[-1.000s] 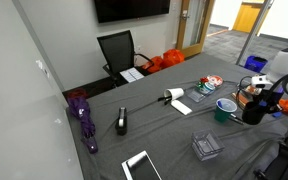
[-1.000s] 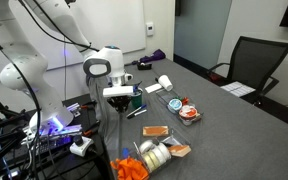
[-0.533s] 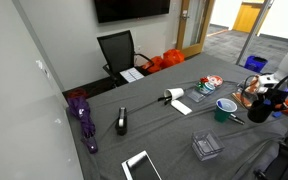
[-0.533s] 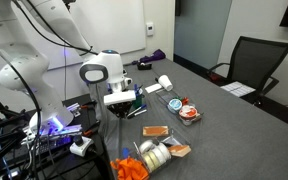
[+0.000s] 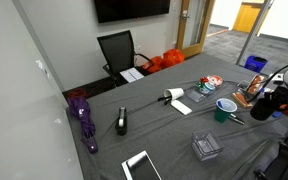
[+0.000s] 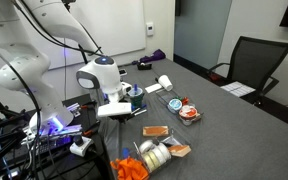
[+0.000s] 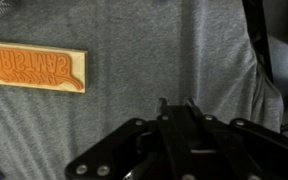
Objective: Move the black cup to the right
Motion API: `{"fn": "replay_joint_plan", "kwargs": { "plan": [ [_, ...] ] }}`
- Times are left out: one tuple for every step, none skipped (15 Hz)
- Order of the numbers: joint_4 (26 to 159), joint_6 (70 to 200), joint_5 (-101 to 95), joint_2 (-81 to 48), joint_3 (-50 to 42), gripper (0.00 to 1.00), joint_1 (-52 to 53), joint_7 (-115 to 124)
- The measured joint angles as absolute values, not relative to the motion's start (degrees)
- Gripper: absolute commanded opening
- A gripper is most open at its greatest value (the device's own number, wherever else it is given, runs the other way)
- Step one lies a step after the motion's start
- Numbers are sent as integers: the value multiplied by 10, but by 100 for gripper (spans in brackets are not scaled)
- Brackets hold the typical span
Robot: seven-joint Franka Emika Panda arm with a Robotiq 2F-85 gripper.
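Observation:
The bare grey cloth [image 6: 132, 129] [image 7: 120, 70] next to the wooden block is clear. My gripper should next carry the black cup outward, lower it onto that spot and then let it go.
My gripper [image 5: 261, 111] is at the right end of the grey table [image 5: 164, 125], just right of the teal-green cup [image 5: 224, 108]. In an exterior view the gripper [image 6: 112, 108] is tilted low over the table near the robot base. In the wrist view the fingertips [image 7: 176, 103] are close together with a dark shape between them over grey cloth. The gripper is shut.
A black-and-grey stapler-like device [image 5: 121, 122], a purple umbrella [image 5: 82, 115], a clear plastic box [image 5: 206, 147] and a white tablet [image 5: 141, 165] lie on the table. A wooden block with orange letters [image 7: 34, 68] lies near the gripper. Tape rolls [image 6: 156, 152] sit at the near edge.
The gripper has moved rightward, farther from the teal-green cup, and has tilted. The other objects have not moved.

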State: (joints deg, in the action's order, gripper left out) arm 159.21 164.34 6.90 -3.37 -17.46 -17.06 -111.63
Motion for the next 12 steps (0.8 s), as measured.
{"fn": "replay_joint_plan", "kwargs": {
  "plan": [
    [1591,1642,92,-34,-175,5,-171,-1124],
    [1590,1641,108,-35,-175,5,-171,-1128],
    [1589,1641,120,-36,-175,5,-171,-1131],
    [1588,1641,131,-37,-175,5,-171,-1134],
    [1588,1641,143,-37,-176,5,-172,-1140],
    [1587,1641,156,-38,-176,5,-173,-1148],
    [1585,1641,169,-39,-177,5,-174,-1156],
    [1582,1641,181,-40,-177,5,-176,-1163],
    [1578,1641,192,-43,-177,5,-178,-1168],
    [1571,1641,201,-48,-177,5,-181,-1171],
    [1563,1641,206,-56,-177,5,-183,-1171],
    [1554,1642,208,-65,-178,5,-186,-1171]
  ]
}}
